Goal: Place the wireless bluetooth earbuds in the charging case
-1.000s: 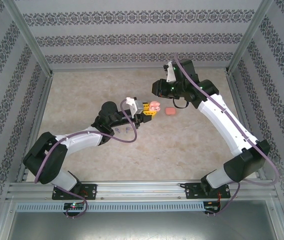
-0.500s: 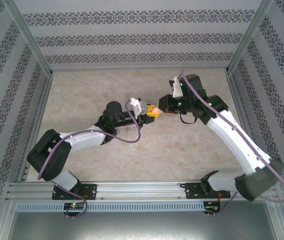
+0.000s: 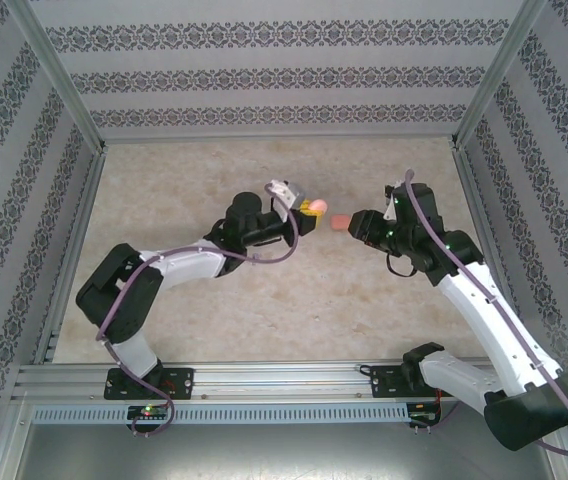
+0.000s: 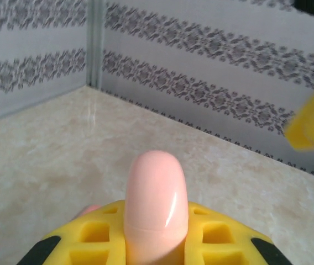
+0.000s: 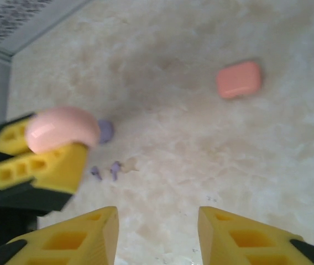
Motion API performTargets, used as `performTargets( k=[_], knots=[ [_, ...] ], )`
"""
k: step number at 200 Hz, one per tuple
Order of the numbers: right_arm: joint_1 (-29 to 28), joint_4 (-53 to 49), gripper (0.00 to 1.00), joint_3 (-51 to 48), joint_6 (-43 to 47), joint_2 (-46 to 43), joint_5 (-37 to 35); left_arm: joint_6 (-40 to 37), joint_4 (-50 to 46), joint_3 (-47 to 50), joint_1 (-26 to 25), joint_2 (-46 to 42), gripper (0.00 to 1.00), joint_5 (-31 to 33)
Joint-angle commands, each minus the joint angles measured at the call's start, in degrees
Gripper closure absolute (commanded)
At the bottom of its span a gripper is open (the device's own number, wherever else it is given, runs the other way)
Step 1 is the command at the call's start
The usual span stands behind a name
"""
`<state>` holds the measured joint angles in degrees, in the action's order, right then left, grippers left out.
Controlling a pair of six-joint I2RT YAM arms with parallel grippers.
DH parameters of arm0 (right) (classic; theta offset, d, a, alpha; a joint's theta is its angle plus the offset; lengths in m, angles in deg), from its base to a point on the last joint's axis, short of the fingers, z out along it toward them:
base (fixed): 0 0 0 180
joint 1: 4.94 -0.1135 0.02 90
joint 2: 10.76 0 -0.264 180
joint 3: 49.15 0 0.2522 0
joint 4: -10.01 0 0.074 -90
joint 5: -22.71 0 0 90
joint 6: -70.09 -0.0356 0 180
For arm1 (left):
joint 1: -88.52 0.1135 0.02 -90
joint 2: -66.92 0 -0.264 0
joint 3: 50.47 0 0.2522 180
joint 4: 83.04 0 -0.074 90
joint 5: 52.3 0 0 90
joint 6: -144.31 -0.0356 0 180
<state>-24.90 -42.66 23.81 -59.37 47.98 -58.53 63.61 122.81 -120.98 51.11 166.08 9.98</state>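
Observation:
The bare tabletop (image 3: 317, 229) beside the salmon-orange case has clear space for me to release the pink case, so my left gripper should tilt and move down there.
My left gripper (image 3: 307, 212) is shut on a pale pink charging case (image 4: 156, 199), which stands up between the yellow fingers (image 4: 99, 232) with its lid closed. The same case (image 5: 62, 128) appears at the left of the right wrist view. My right gripper (image 5: 156, 221) hovers above the table to the right of it, open with nothing between its fingers. Two tiny purple earbuds (image 5: 96, 172) (image 5: 114, 169) lie on the table beside a tan marking in its marbled pattern (image 5: 130, 164). A purple case (image 5: 106, 131) peeks out behind the pink one.
A salmon-orange case (image 3: 340, 222) lies shut on the beige table between the two grippers, also seen as the orange case (image 5: 239, 79) further out. Patterned walls and metal posts (image 3: 64, 90) enclose the table.
The left gripper has carried the pink case down and slightly to the right. The right gripper met it half a second ago, then drew back to the right and opened.

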Motion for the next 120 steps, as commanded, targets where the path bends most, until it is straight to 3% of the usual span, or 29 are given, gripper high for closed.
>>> performTargets(
  k=[1, 49, 120],
  knots=[
    [0.63, 2.7, 0.5, -2.87, -0.62, -0.65, -3.97, 10.06, -12.34, -6.57, 0.14, 4.63, 1.0, 2.7],
    [2.15, 4.89, 0.43, -7.19, -0.58, 0.06, -5.37, 24.28, -25.64, -20.98, 0.36, 17.77, 1.0, 0.28],
    [5.08, 5.17, 0.36, -9.67, 0.25, -1.18, -4.34, 40.27, -21.39, -24.44, 3.28, 27.36, 0.99, -2.09]
  ],
)
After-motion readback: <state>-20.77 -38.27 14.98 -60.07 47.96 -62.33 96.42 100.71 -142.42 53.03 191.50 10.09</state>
